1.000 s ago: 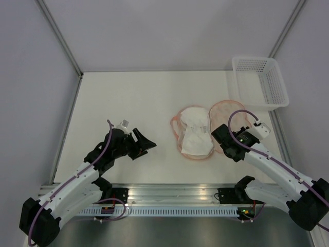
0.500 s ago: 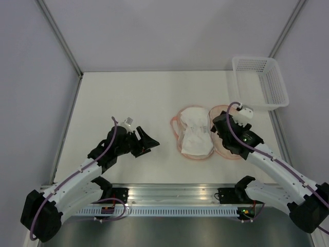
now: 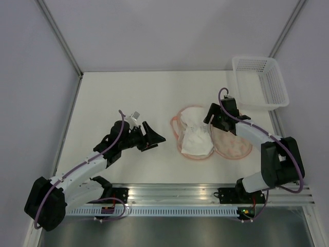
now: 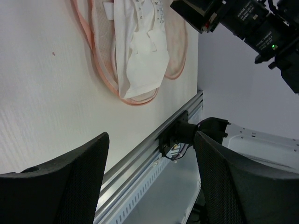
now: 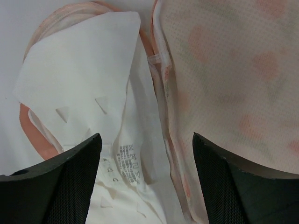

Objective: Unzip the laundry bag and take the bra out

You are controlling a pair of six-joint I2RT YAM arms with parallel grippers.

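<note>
My right gripper should move toward the bra next and go down onto the white fold by the care label [image 3: 206, 126] [image 5: 141, 164].
The laundry bag [image 3: 234, 146] lies unzipped and spread flat in two halves, pink rim around each. Its pale mesh lining [image 5: 229, 79] faces up on the right half. The white bra [image 3: 195, 136] rests folded in the left half, its care label [image 5: 128, 163] showing. My right gripper [image 3: 209, 119] hovers open just above the seam between the halves, and its fingers straddle the bra's edge [image 5: 84, 79] and the lining without touching. My left gripper [image 3: 154, 138] stands open to the left of the bag, apart from it, with nothing between its fingers [image 4: 150, 154].
A white plastic mesh basket [image 3: 259, 82] stands at the back right corner. The aluminium rail [image 4: 154, 140] runs along the table's near edge. Grey walls enclose the table on three sides. In the left wrist view the right arm [image 4: 243, 21] reaches over the bag.
My right gripper opened and swung back and left, from the bag's right half to over the seam beside the bra. The left gripper crept right towards the bag.
</note>
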